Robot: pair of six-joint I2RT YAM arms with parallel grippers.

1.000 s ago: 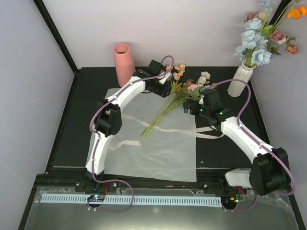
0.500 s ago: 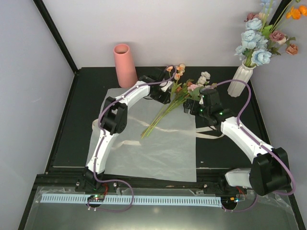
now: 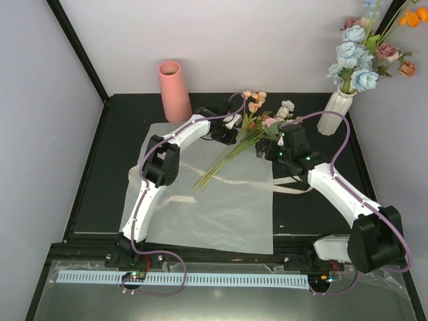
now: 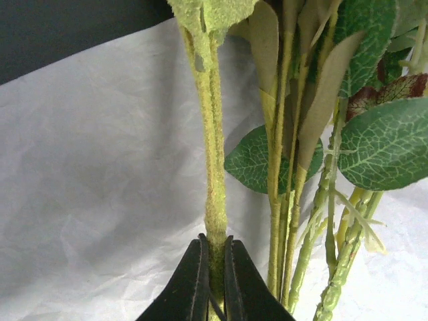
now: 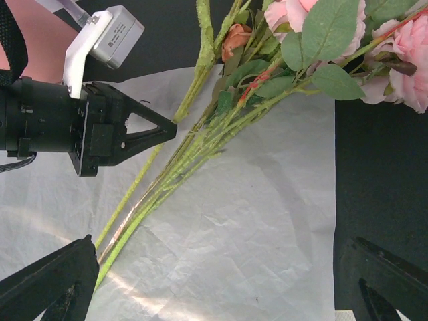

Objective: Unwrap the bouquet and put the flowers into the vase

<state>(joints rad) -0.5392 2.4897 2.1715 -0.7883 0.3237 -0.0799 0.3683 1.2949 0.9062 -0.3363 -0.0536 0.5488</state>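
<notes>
I will raise my left gripper across, tip the stem into the vase's opening (image 3: 170, 68) and release it, since the vase stands to the gripper's left in the top view.
The bouquet lies unwrapped: its flowers (image 3: 231, 150) rest loose on the flattened cream paper (image 3: 221, 207), with the pink, peach and cream blooms toward the back. My left gripper (image 3: 238, 132) is shut on one fuzzy green stem (image 4: 214, 174), which shows pinched between the black fingertips (image 4: 194, 274). The other stems (image 4: 294, 221) lie just right of it. My right gripper (image 5: 221, 294) hangs open over the paper (image 5: 254, 221) beside the stems, holding nothing. The salmon-pink vase (image 3: 174, 90) stands upright at the back left, apart from both grippers.
A white ribbed vase (image 3: 334, 110) with blue, mauve and orange flowers stands at the back right. A cream ribbon (image 3: 287, 189) trails off the paper's right edge onto the black table. The enclosure's walls close in left, right and behind.
My left gripper has moved down to the flowers and closed on one stem. That stem and its bloom have shifted slightly. The right arm has stayed still.
</notes>
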